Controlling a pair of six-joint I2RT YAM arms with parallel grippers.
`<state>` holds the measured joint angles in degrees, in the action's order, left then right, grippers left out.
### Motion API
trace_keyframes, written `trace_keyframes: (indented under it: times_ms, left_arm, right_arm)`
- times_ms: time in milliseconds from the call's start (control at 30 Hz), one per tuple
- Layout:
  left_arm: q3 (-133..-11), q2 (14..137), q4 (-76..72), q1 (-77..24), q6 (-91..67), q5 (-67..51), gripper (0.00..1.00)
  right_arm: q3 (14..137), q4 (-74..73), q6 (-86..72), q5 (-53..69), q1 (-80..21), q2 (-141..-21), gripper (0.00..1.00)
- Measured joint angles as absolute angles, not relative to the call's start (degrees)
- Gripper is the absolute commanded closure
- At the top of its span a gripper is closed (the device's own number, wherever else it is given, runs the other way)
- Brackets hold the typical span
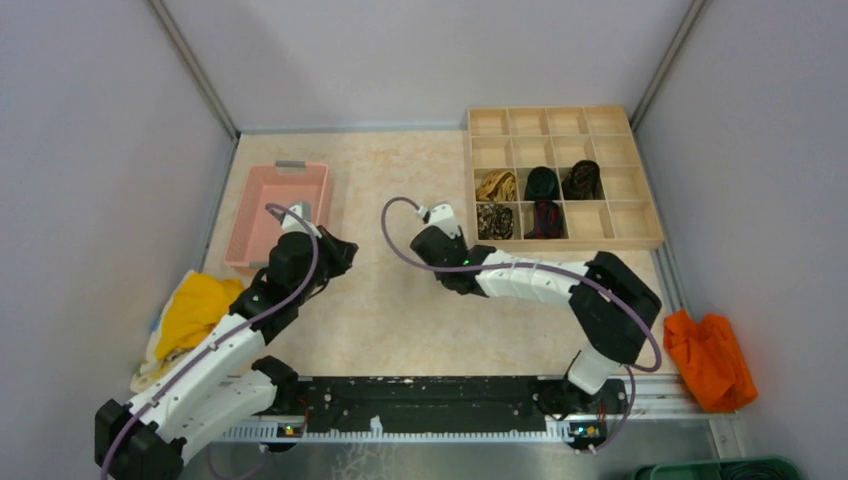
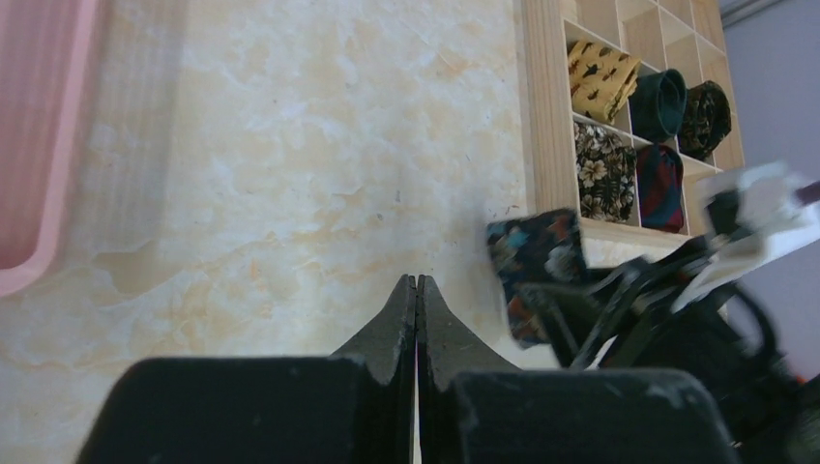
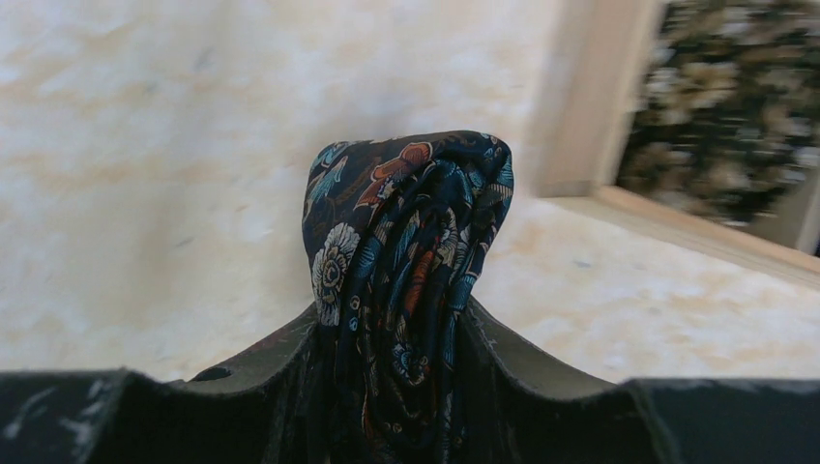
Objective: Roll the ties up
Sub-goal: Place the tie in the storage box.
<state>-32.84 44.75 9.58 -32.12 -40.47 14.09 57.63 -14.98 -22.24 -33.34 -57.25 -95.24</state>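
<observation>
The robot's right gripper will next lift the roll across to the right in the top view, lower it into the box's empty cell beside the red-black tie (image 1: 587, 219) and let go of it.
A rolled dark floral tie (image 3: 411, 232) is pinched upright between my right gripper's (image 3: 395, 324) fingers, just above the marble tabletop. It hangs close to the near left corner of the wooden compartment box (image 1: 565, 240). The left wrist view shows the same roll (image 2: 535, 253) in front of the box (image 2: 543, 116). Several rolled ties sit in the box's cells, among them a gold one (image 1: 496, 186), a black-green one (image 1: 542, 183) and a red-black one (image 1: 545, 218). My left gripper (image 2: 418, 282) is shut and empty, hovering over bare table left of the right gripper (image 1: 440, 232).
A pink basket (image 1: 262, 240) stands at the back left, just beyond the left arm. A yellow cloth (image 1: 195, 310) lies by the left wall and an orange cloth (image 1: 710, 355) at the near right. Grey walls enclose the table.
</observation>
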Motion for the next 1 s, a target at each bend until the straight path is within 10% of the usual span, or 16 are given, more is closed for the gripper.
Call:
trace_keyframes:
  times_ms: [667, 1000]
  left_arm:
    - [-33.26, 65.01, -8.12, -32.12, -39.29, 2.55, 1.0]
    - [-33.26, 65.12, -10.61, -32.12, -39.07, -1.69, 1.0]
  right_arm:
    - [84.62, -19.99, -18.15, -28.77, -25.04, -100.03, 1.0]
    - [72.71, -26.37, -20.84, -29.63, -8.78, -91.33, 1.0]
